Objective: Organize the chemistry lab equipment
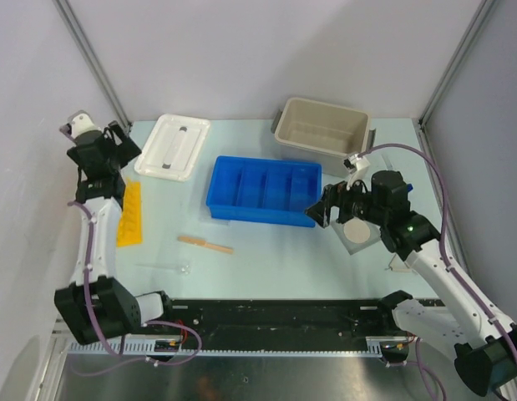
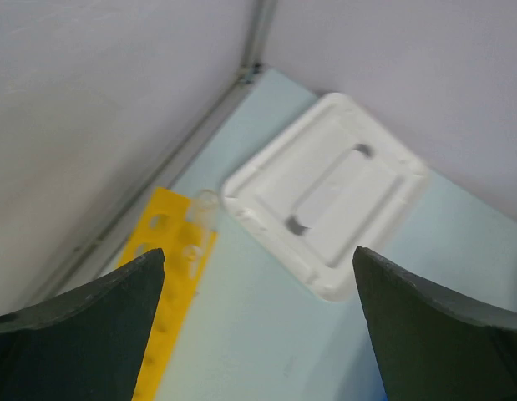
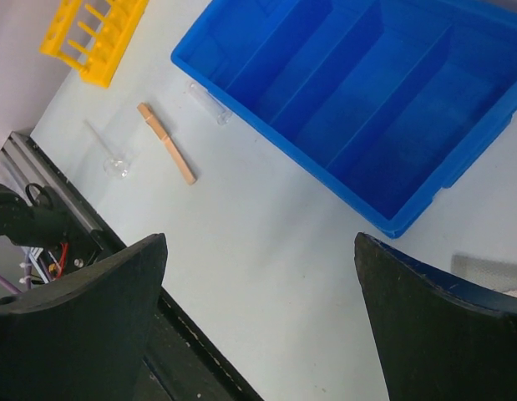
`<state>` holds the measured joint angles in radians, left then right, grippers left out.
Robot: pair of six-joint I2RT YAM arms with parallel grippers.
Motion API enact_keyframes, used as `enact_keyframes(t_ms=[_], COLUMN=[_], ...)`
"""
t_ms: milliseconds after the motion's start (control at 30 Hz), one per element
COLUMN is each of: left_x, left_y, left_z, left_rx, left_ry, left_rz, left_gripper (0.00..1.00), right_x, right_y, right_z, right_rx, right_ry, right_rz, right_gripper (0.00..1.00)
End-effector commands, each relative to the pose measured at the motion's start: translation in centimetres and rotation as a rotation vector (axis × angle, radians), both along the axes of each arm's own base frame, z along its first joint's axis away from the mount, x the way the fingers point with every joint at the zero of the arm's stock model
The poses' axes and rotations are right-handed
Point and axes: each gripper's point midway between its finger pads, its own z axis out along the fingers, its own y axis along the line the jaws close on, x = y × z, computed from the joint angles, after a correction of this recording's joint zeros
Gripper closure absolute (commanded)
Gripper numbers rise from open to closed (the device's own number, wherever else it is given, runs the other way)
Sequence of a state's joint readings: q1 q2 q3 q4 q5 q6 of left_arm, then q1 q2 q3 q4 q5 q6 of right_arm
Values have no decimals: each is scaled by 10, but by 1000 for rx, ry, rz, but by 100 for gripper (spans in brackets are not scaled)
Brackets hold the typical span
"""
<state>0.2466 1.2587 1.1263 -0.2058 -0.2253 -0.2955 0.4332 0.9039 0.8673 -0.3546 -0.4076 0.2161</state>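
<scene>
Only bare table lies below. My right gripper should next move outward, to the right in the top view, and down to the table (image 1: 392,164) beside the beige tub.
A tan wooden stick (image 1: 205,243) lies on the table in front of the blue divided tray (image 1: 264,190); it also shows in the right wrist view (image 3: 166,142). A clear glass tube (image 3: 210,102) lies against the tray's near wall. A thin glass piece (image 1: 170,267) lies nearer the front edge, and shows in the right wrist view (image 3: 112,154). The grey mesh with white disc (image 1: 357,232) lies partly under my right arm. My right gripper (image 1: 322,210) (image 3: 260,242) is open and empty above bare table beside the tray. My left gripper (image 1: 116,154) (image 2: 258,255) is open and empty, raised at the far left.
A white lid (image 1: 173,146) (image 2: 329,192) lies at the back left. A yellow rack (image 1: 130,213) (image 2: 170,267) lies by the left wall, with a clear tube (image 2: 204,209) at its end. The beige tub (image 1: 323,127) stands behind the tray. A black rail (image 1: 275,317) runs along the front.
</scene>
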Motion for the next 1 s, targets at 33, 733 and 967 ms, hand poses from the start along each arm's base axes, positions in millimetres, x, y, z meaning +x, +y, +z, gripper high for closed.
enact_keyframes(t_ms=[33, 733, 967], left_x=[-6, -94, -100], left_y=[-81, -275, -276], left_z=[35, -48, -42], left_rx=[-193, -247, -291], left_ry=[-118, 168, 145], left_rz=[-325, -992, -979], left_gripper=[1, 1, 1], right_x=[21, 115, 154], right_y=[-14, -261, -276], right_z=[1, -53, -86], right_rx=[27, -144, -78], right_ry=[43, 265, 302], right_rz=[-147, -1033, -1045], right_gripper=[1, 43, 52])
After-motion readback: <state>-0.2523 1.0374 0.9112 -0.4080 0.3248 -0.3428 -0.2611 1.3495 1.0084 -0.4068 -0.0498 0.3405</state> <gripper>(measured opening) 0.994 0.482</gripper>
